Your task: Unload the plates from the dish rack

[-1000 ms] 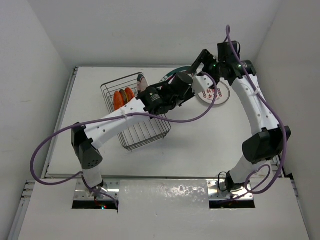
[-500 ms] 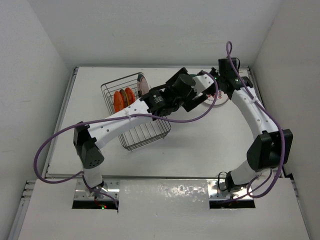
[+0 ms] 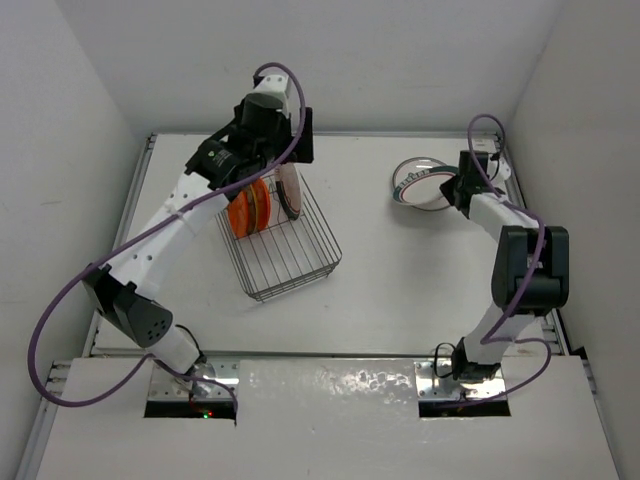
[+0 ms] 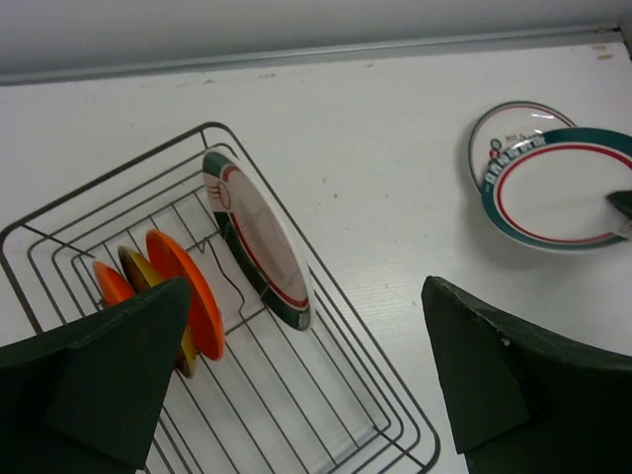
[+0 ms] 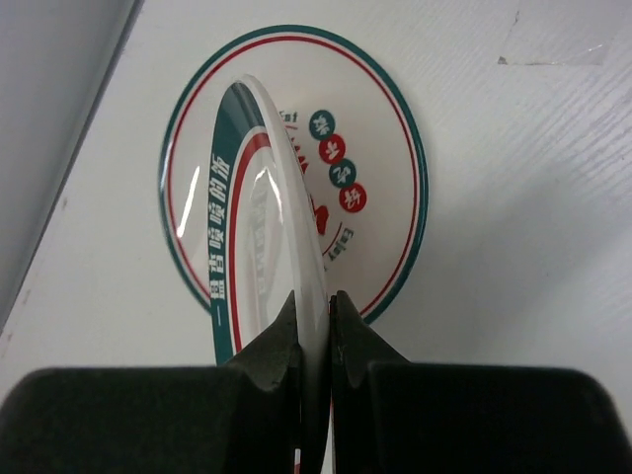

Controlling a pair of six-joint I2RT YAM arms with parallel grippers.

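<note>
Next I will move my left gripper down onto the upright white plate's upper rim [image 3: 291, 178] [image 4: 285, 229], a finger on each side of the plate, because a gap parts it from the orange plates.
The dish rack [image 3: 285, 250] [image 4: 326, 395] stands at the left. It holds a white plate with a teal-and-red rim [image 4: 259, 240] [image 3: 291, 190] and orange plates [image 4: 186, 293] [image 3: 248, 206] upright in its tines. My left gripper [image 3: 262, 172] [image 4: 306, 395] hovers above the rack, wide open and empty. My right gripper [image 3: 452, 188] [image 5: 314, 306] is shut on the rim of a teal-banded white plate [image 5: 281, 188] [image 3: 428, 192] [image 4: 568, 193]. It holds that plate tilted over a second white plate with red marks [image 5: 385, 168] [image 4: 513, 133] that lies flat on the table.
The white table's back edge [image 4: 316, 54] meets the wall just behind the rack and the plates. The back wall [image 5: 49, 118] rises close to the left of the flat plate in the right wrist view. A dull yellowish plate [image 4: 138, 272] stands between the orange ones.
My left gripper has let go of the teal-banded plate, opened and swung left to above the rack. My right gripper has shut on that plate's rim.
</note>
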